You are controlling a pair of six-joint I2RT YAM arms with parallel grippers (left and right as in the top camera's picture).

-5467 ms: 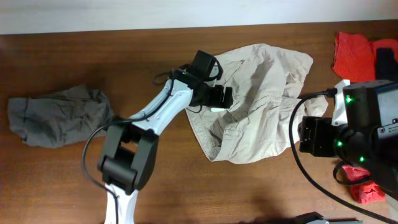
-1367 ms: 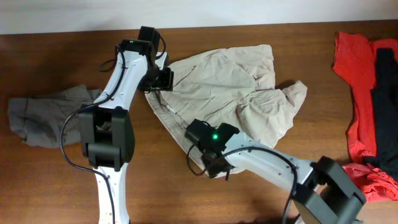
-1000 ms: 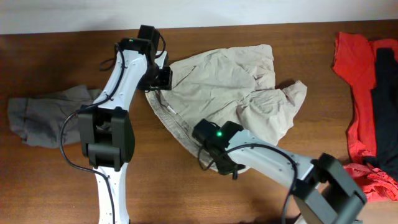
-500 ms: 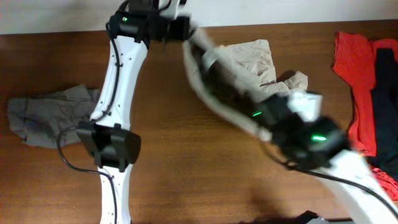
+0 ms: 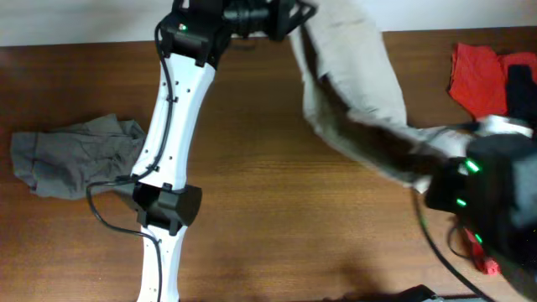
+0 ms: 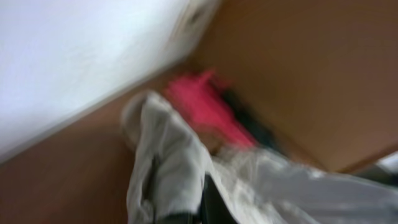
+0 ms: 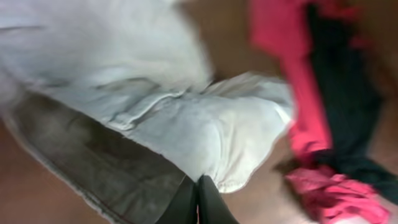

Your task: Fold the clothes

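Note:
The left gripper moves down toward the bare far tabletop (image 5: 243, 80) beside its arm next and releases its end of the shorts (image 5: 357, 80), since that part lies clear of clothes.
The beige shorts (image 5: 357, 80) hang stretched in the air between both arms, blurred by motion. My left gripper (image 5: 289, 13) is raised at the far table edge and is shut on one end of the shorts (image 6: 171, 180). In the left wrist view a dark finger (image 6: 213, 205) presses into the cloth. My right gripper (image 7: 198, 196) is shut on the other end of the shorts (image 7: 186, 130), with its arm (image 5: 482, 197) high at the right. A gray garment (image 5: 71, 155) lies crumpled at the left.
A red garment (image 5: 477, 74) and a black one (image 5: 520, 80) lie at the far right, also seen as the red garment (image 7: 292, 68) and black garment (image 7: 345, 99) in the right wrist view. More red cloth (image 5: 488, 262) sits by the right front. Bare brown tabletop (image 5: 277, 218) spans the middle.
Left gripper closed on the shorts and rose toward the far edge. Right arm swung up and to the right. The shorts left the table and now hang stretched between them.

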